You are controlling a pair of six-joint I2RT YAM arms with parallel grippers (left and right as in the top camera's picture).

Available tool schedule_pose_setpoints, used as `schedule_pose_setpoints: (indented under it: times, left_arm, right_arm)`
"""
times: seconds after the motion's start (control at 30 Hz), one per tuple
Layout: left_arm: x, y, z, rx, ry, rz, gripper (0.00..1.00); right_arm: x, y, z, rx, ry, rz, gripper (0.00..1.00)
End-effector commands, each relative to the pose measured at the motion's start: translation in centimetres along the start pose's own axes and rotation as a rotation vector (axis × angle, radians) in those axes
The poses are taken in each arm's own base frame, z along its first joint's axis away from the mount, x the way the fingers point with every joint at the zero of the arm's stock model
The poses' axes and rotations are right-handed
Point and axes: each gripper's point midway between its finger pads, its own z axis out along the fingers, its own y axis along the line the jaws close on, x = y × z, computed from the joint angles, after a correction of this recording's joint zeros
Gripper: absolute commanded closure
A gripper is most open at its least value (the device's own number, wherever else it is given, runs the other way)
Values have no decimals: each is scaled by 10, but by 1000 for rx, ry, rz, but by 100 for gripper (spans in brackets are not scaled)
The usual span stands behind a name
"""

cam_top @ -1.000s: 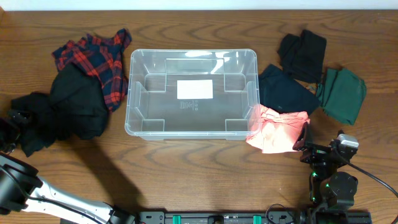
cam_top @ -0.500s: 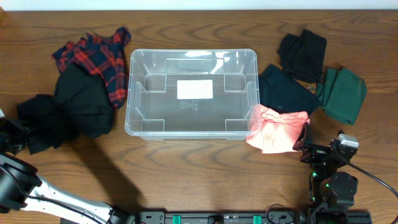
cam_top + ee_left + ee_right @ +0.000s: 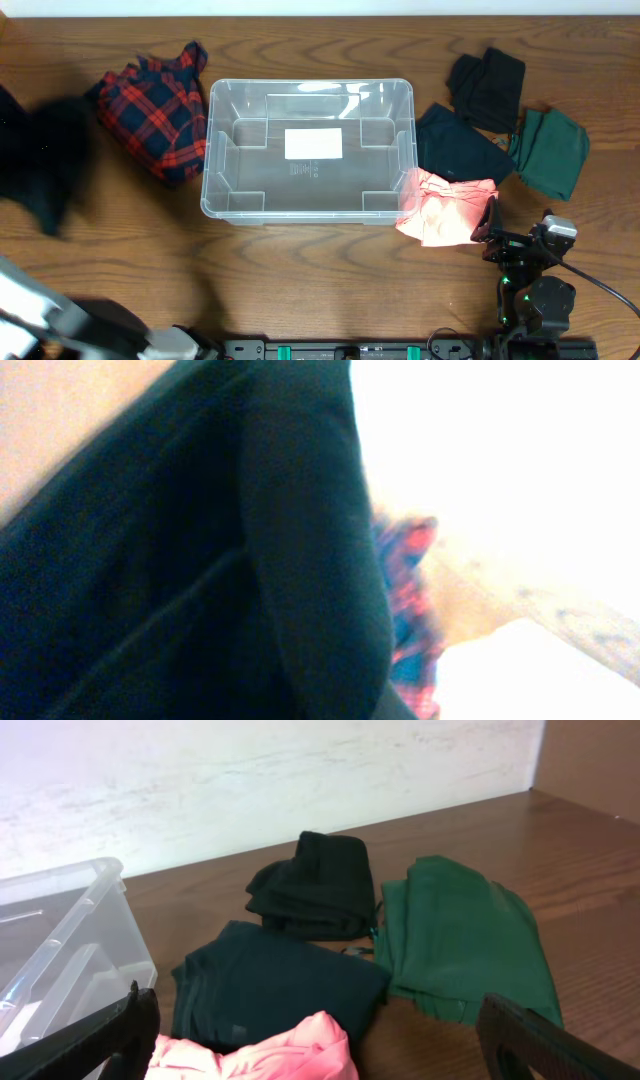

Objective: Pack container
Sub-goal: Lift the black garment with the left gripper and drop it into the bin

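I will carry the black garment over the container's empty base, which is to the right of my left gripper in the overhead view, then lower it and let it go.
The clear container stands in the middle of the table, holding nothing but the white label on its base. A black garment hangs blurred at the far left, off the table. The same black garment fills the left wrist view and hides my left gripper's fingers, which are shut on it. My right gripper is open and low at the front right, just in front of and to the right of a pink garment and apart from it.
A red plaid shirt lies left of the container. On its right lie the pink garment, a dark navy one, a black one and a green one. My left arm crosses the front left corner.
My left gripper closed on the black garment and lifted it left and away from the plaid shirt, which now lies uncovered. The right arm has not moved.
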Motion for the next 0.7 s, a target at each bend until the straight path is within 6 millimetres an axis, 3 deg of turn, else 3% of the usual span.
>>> schedule_pose_setpoints:
  times: [0.0, 0.13, 0.27, 0.43, 0.67]
  left_arm:
    - [-29, -83, -27, 144, -113, 11, 94]
    - [-33, -165, -27, 310, -137, 48, 94]
    - [-20, -243, -13, 463, -94, 60, 94]
    - [9, -307, 15, 479, -34, 47, 94]
    - [62, -357, 57, 458, 101, 12, 94]
  right_arm:
    - [1, -2, 0, 7, 0, -13, 1]
    - [1, -2, 0, 7, 1, -13, 1]
    - [1, -2, 0, 7, 0, -13, 1]
    - [1, -2, 0, 7, 1, -13, 1]
    - [1, -2, 0, 7, 0, -13, 1]
